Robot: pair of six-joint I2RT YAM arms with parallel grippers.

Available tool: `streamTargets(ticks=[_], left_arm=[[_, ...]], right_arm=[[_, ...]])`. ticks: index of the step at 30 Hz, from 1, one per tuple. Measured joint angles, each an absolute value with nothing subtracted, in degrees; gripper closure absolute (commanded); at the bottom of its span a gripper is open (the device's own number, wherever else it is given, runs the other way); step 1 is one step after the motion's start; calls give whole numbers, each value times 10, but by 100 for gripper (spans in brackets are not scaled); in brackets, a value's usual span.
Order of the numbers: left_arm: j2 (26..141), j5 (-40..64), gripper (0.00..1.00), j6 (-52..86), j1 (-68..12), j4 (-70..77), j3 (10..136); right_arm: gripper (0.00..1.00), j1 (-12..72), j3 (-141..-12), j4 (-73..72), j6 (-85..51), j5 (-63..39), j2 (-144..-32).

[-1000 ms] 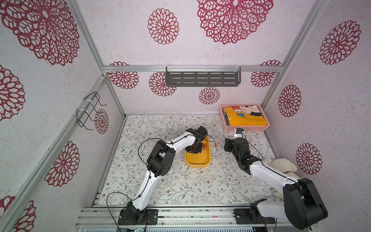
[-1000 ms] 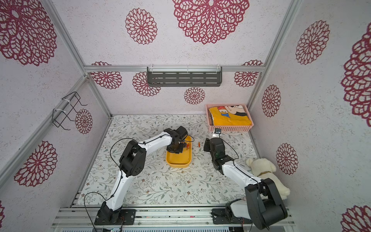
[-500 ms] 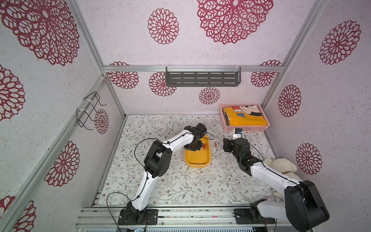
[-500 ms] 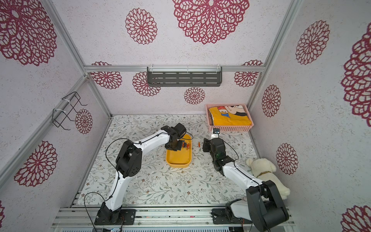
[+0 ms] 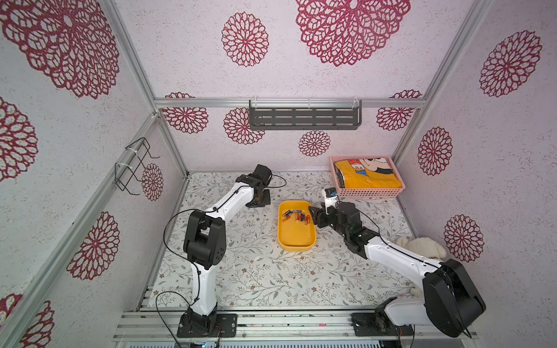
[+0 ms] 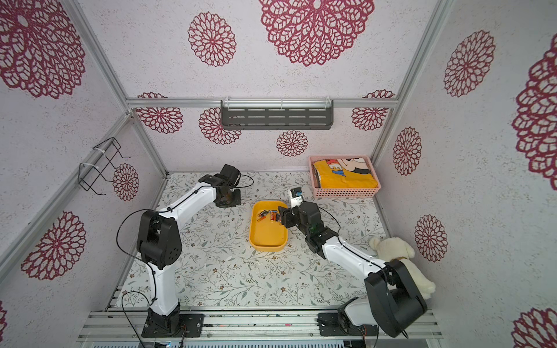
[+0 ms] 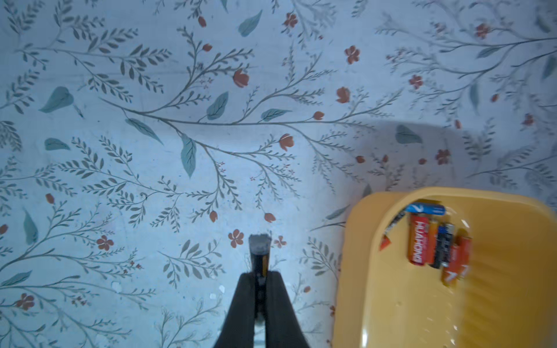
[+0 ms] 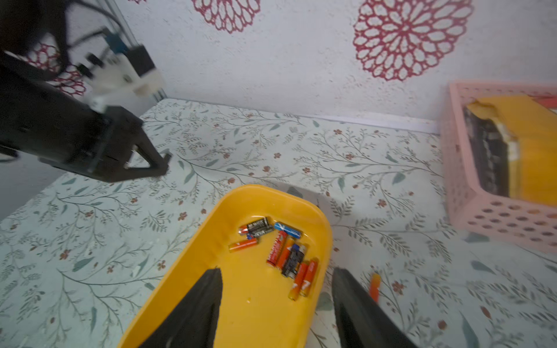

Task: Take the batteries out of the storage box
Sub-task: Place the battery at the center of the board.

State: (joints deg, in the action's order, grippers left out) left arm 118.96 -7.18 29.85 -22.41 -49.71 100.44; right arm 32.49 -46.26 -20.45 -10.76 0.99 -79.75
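Note:
The black battery should go on the bare, empty spot of the table below my left gripper, beside the box, so my left gripper will move down and slightly toward the side of the box next and release it there.
The yellow storage box (image 5: 297, 238) (image 6: 266, 236) sits mid-table, with several batteries (image 5: 297, 216) (image 6: 269, 216) (image 8: 286, 250) clustered at its far end: mostly orange, some black, one blue. My left gripper (image 5: 259, 201) (image 7: 259, 272) hangs over the bare table left of the box, shut on a black battery (image 7: 259, 248) that sticks out past its tips. My right gripper (image 5: 315, 215) (image 8: 275, 289) is open and straddles the box's right wall, holding nothing. In the right wrist view one orange battery (image 8: 374, 286) lies on the table just outside that wall.
A pink perforated basket (image 5: 367, 191) (image 8: 497, 217) with yellow cloth stands at the back right corner. A cream plush toy (image 5: 420, 245) lies by the right wall beside my right arm. A grey shelf (image 5: 304, 117) and a wire rack (image 5: 132, 168) hang on the walls.
My left gripper has lifted out of the box and swung left and back with the black battery. My right gripper has moved left to the box's edge and opened wider.

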Motion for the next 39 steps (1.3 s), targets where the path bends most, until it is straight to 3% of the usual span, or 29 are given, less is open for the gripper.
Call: streamTargets(ticks=[17,24,29,39], left_arm=[[1275,-37,94,296,-240,-472,1000],[1291,-41,79,297,-249,-474,1000],[1294,-48,73,296,-251,-473,1002],[1276,-54,63,298,-256,-496,1017]], right_arm=[[39,334,-600,-43,-131,44,-933],[39,335,-628,-7,-133,58,-959],[40,335,-633,11,-137,60,-970],[51,337,-730,76,-167,49,-1020]])
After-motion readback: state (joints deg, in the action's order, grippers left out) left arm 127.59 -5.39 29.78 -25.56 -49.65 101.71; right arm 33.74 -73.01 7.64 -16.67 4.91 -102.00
